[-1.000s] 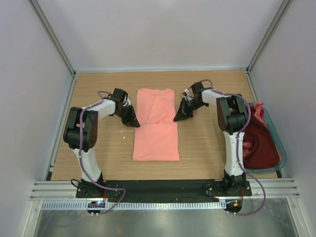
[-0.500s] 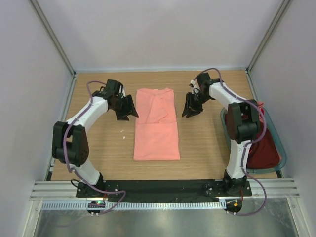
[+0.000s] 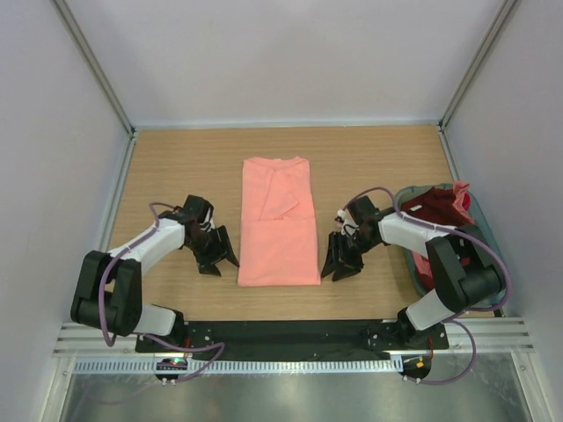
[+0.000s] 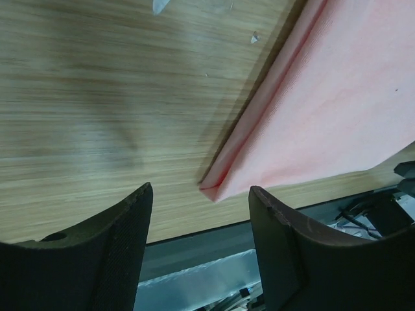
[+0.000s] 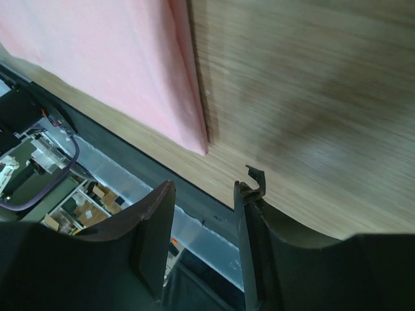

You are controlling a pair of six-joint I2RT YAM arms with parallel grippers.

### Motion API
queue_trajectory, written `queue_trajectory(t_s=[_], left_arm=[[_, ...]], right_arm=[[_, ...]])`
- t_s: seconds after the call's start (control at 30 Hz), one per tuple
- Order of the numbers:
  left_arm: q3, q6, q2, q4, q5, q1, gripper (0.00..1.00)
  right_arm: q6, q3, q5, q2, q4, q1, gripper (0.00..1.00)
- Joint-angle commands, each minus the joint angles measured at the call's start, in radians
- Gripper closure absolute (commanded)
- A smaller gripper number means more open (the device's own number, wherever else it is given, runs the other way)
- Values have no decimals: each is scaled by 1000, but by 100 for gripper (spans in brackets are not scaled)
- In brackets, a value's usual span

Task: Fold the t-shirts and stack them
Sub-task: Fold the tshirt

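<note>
The left gripper moves down and across onto the shirt's near corner next, since that corner lies below the gripper's fingers and to their right in the top view.
A salmon-pink t-shirt (image 3: 279,220) lies folded into a long strip on the middle of the wooden table. My left gripper (image 3: 220,261) is open and empty just left of its near left corner, which shows in the left wrist view (image 4: 214,189). My right gripper (image 3: 336,266) is open and empty just right of its near right corner, seen in the right wrist view (image 5: 198,142). A dark maroon t-shirt (image 3: 440,230) and a salmon-pink one (image 3: 460,198) lie bunched in the basket at the right.
The grey-teal plastic basket (image 3: 483,220) stands at the table's right edge, beside the right arm. The black strip of the table's near edge (image 3: 281,331) runs just in front of both grippers. Grey walls close in the sides and back.
Both grippers have moved from beside the shirt's far half down to its near corners, close to the table's front edge. The shirt has not moved.
</note>
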Motion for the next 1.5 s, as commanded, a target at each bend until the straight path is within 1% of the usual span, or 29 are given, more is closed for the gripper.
queue_trajectory(t_s=[0.0,0.1,0.3,0.47,0.6,0.8,0.93,1.03,1.13,1.17,1.23,1.3,1.37,1.47], left_arm=[[-4,-37,-19,60,24,-36,37],[-41,-58,-2,105,-3,-98,36],[-113,-67,45,175,-52,-113,37],[-118,-60,76,197,-75,-125,38],[-122,-74,96,222,-67,-153,41],[-162,-72,147,248,-110,-170,45],[-176,-64,196,300,-124,-174,47],[-176,-57,228,321,-130,-176,51],[-176,-54,248,335,-124,-176,59],[-176,-54,250,340,-116,-176,64],[-175,-58,237,334,-116,-178,70],[-172,-61,228,327,-116,-176,72],[-168,-61,222,318,-113,-176,79],[-165,-60,233,315,-108,-176,85]], right_arm=[[129,-80,-36,-49,227,22,51],[132,-109,-9,-34,274,27,52],[139,-100,-10,18,317,49,52],[140,-108,-13,31,326,50,53],[132,-111,-10,34,320,49,53],[129,-118,-7,37,321,50,53],[126,-128,-2,32,320,50,53],[117,-135,18,21,312,49,53],[122,-150,27,6,320,49,52],[125,-157,28,3,327,52,51],[126,-166,48,-9,332,52,49],[123,-170,65,-21,323,53,48],[113,-171,102,-35,304,52,47],[88,-160,142,-43,263,53,47]])
